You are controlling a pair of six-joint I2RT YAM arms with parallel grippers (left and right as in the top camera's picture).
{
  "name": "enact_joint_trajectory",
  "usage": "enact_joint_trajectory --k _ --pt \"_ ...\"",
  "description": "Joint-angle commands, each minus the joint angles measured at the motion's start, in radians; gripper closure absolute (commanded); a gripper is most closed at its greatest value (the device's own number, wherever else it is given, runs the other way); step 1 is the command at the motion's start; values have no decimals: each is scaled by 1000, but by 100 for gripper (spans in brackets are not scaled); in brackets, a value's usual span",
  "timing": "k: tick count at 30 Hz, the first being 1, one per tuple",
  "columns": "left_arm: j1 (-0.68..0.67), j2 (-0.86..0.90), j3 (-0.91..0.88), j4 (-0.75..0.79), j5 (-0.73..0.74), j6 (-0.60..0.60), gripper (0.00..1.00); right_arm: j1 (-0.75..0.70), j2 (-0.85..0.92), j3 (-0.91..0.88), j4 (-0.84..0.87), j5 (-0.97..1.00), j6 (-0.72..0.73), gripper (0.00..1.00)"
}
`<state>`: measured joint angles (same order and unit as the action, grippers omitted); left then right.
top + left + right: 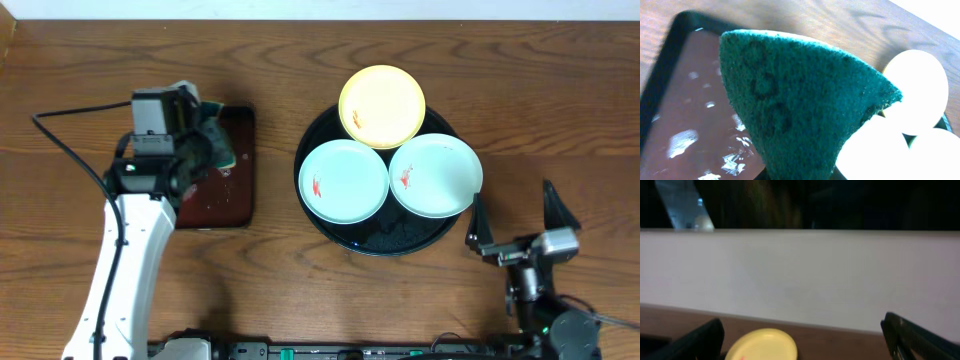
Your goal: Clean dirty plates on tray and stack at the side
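Observation:
My left gripper carries the sponge (220,140) toward the black tray and down onto the nearer pale blue plate (347,184) next, since red-orange smears mark it, then releases it.
The large round black tray (386,238) sits at the table's middle right. It holds three plates with red-orange smears: a pale yellow plate (381,106) at the back, a pale blue plate (343,180) on the left and another pale blue plate (435,176) on the right. My left gripper (208,152) is shut on a dark green sponge (220,140) above a small dark-brown tray (228,190). The sponge (800,100) fills the left wrist view and hides the fingers. My right gripper (512,208) is open and empty, right of the black tray. The yellow plate (762,345) shows in the right wrist view.
The small rectangular dark-brown tray (685,110) looks wet, with shiny patches. Bright plate shapes (917,90) show behind the sponge. A black cable (70,150) runs along the left arm. The wooden table (550,90) extends right of the black tray. A white wall (800,270) faces the right wrist camera.

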<state>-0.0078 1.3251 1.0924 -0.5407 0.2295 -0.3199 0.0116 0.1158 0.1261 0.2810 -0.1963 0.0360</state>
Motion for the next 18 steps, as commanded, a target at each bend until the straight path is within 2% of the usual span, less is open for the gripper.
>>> enact_joint_trajectory --k 1,3,4,6,7,9,12,15,16,18 --pt "-56 -5 1 11 -15 -3 92 8 171 240 -106 -109 -66 1" --pt "-73 -5 1 12 -23 -3 92 8 294 388 -229 -159 -106 1" --pt "-84 -5 1 12 -34 -10 92 8 457 581 -404 -213 -141 1" --pt "-93 -5 1 12 -32 -36 92 8 623 782 -596 -246 -150 1" --pt "-110 -5 1 12 -31 -71 93 9 781 968 -769 -276 -150 1" --pt "-137 -5 1 12 -31 -116 93 9 906 1107 -880 -333 -141 1" --pt "-191 -2 1 31 -32 -178 93 9 1071 1234 -913 -515 -16 1" --pt "-250 13 1 74 -32 -208 92 11 1181 1254 -890 -674 116 1" --pt "-291 34 1 102 -32 -220 92 15 1249 1254 -818 -742 137 11" --pt "-350 83 1 143 -32 -250 93 43 1336 1254 -795 -657 232 20"
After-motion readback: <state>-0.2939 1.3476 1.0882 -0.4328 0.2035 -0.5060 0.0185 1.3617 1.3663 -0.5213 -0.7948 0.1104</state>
